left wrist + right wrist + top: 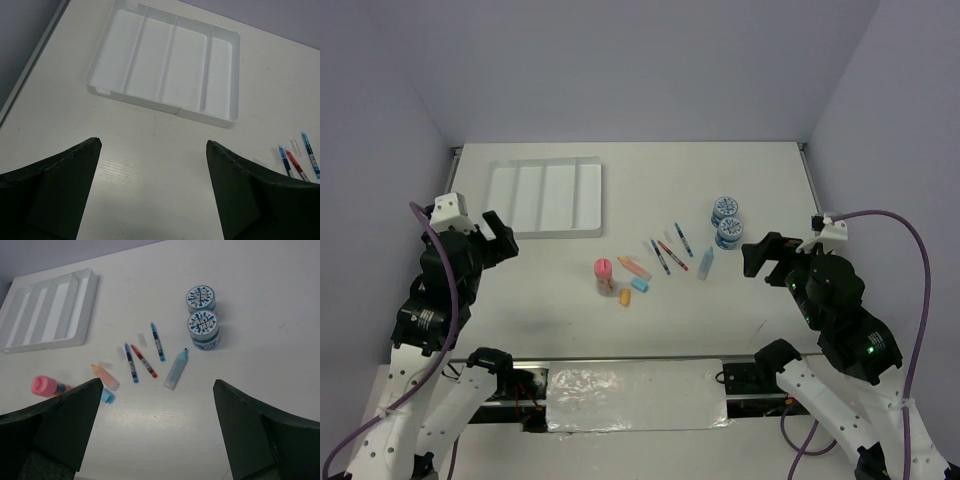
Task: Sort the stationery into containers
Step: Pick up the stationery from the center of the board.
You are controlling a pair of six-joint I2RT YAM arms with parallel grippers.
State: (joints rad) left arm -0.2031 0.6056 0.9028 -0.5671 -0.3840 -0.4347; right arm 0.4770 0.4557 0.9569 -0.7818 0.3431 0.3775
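The upright pink-capped piece is next for my left gripper. My left gripper needs to go across and down around its cap (604,267), which is below my gripper and to its right in the top view.
The white four-compartment tray (532,196) lies at the back left with nothing in it. The stationery is scattered mid-table: two blue-lidded tubs (726,220), three thin pens (670,250), a pale blue tube (706,263), a pink-lidded clear jar (604,272), an orange marker (634,267), and light-blue (640,285) and orange (625,296) marker caps. My left gripper (500,238) hangs open in front of the tray (185,65), holding nothing. Right of the items, my right gripper (760,255) is open and holds nothing; to its left lie the tube (176,370) and, further back, the tubs (202,324).
Grey walls close in the table at the back and sides. A metal rail (807,170) runs along the right edge. Both arm bases and a taped plastic sheet (635,395) sit at the near edge.
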